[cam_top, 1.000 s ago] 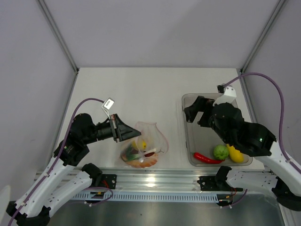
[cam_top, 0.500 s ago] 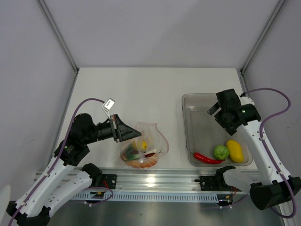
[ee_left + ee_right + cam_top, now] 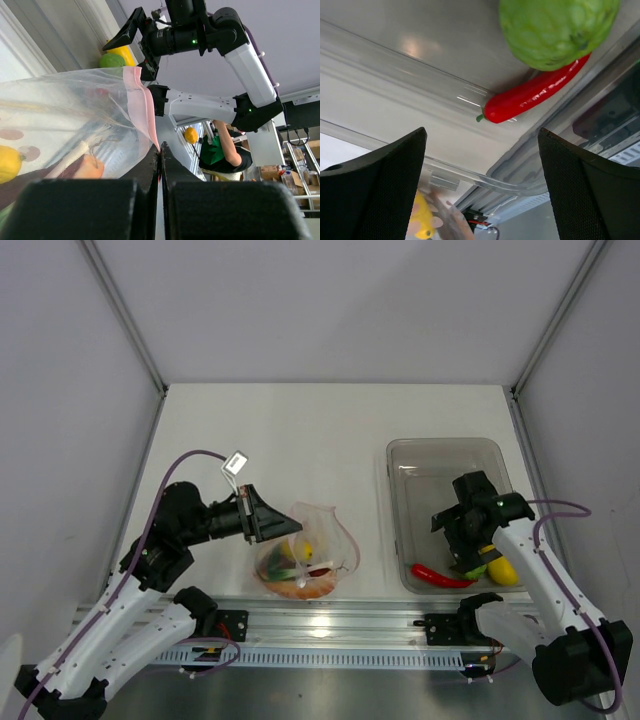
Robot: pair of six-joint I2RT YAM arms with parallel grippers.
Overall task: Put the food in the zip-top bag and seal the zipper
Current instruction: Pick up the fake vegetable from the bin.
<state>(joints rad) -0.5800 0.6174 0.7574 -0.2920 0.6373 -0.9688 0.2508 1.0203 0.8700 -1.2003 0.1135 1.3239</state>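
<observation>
My right gripper is going down next and back onto the stem half of the red chili, because that part of the chili lies clear of the green round fruit (image 3: 555,30).
The zip-top bag (image 3: 318,562) lies near the table's front edge, with a yellow fruit (image 3: 306,551) and other toy food inside. My left gripper (image 3: 287,530) is shut on its pink zipper (image 3: 145,107) at the mouth edge and holds that edge up. In the left wrist view the bag (image 3: 70,120) bulges to the left of the jaws. My right gripper (image 3: 466,550) hangs open inside the clear bin, with nothing between its fingers. It is just above the green round fruit (image 3: 555,30) and the red chili (image 3: 535,92). A yellow fruit (image 3: 505,570) lies beside them.
The rigid clear bin (image 3: 400,455) stands at the right; its front wall (image 3: 470,175) runs under my right fingers. An aluminium rail (image 3: 330,625) lines the near table edge. Grey walls close in the left, back and right.
My right arm has swung from the back of the bin down to its front end, over the green fruit and chili. The left gripper and bag have stayed put.
</observation>
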